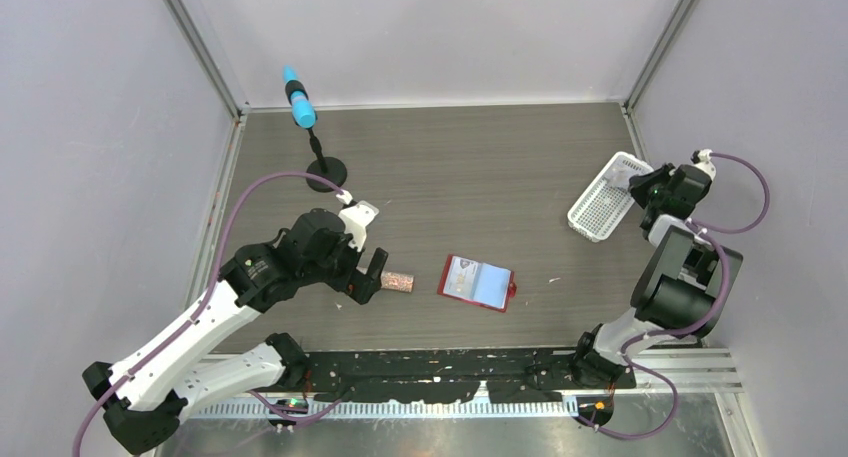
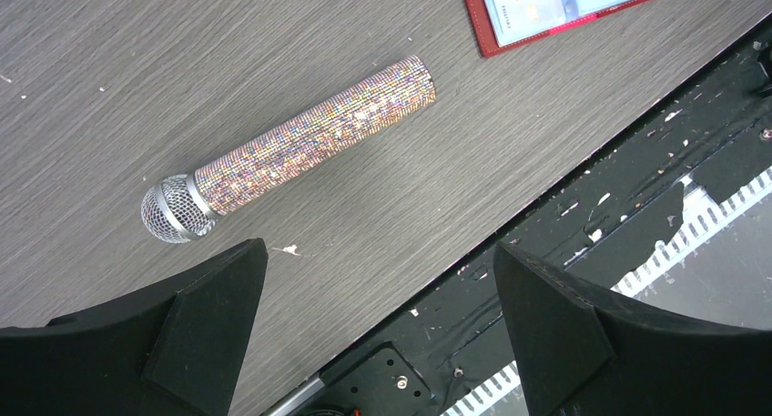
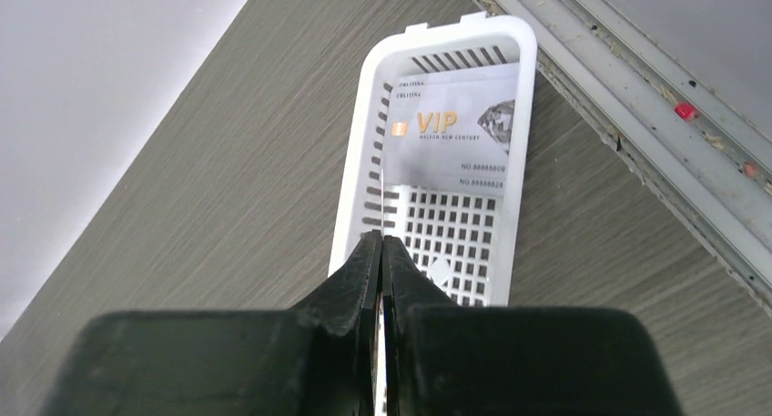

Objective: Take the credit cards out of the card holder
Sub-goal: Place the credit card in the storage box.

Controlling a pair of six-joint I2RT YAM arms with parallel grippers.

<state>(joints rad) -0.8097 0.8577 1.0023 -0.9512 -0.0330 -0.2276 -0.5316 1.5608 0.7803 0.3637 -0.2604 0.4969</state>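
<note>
My right gripper should go down and move gently outward to let go of the thin credit card, because the white basket's far end [image 1: 624, 170] [image 3: 448, 97] is below the gripper and outward of it.
The red card holder [image 1: 478, 283] lies open on the table's middle, light blue pockets up, with a pale card [image 1: 463, 274] still in its left pocket. It also shows at the top of the left wrist view [image 2: 564, 11]. My left gripper [image 1: 362, 281] is open and empty, to the left of the holder, its fingers [image 2: 218, 316] wide apart above the table by the glittery microphone. My right gripper [image 3: 382, 241] is shut on a thin credit card held edge-on [image 3: 382, 161] above the white basket [image 3: 355, 188]. Another credit card marked VIP [image 3: 455, 129] lies in the basket.
A glittery pink-brown microphone [image 2: 309, 138] lies between my left gripper and the holder [image 1: 398, 280]. A blue microphone on a black stand [image 1: 299, 102] stands at the back left. The white basket [image 1: 600, 212] sits at the right, by the wall rail.
</note>
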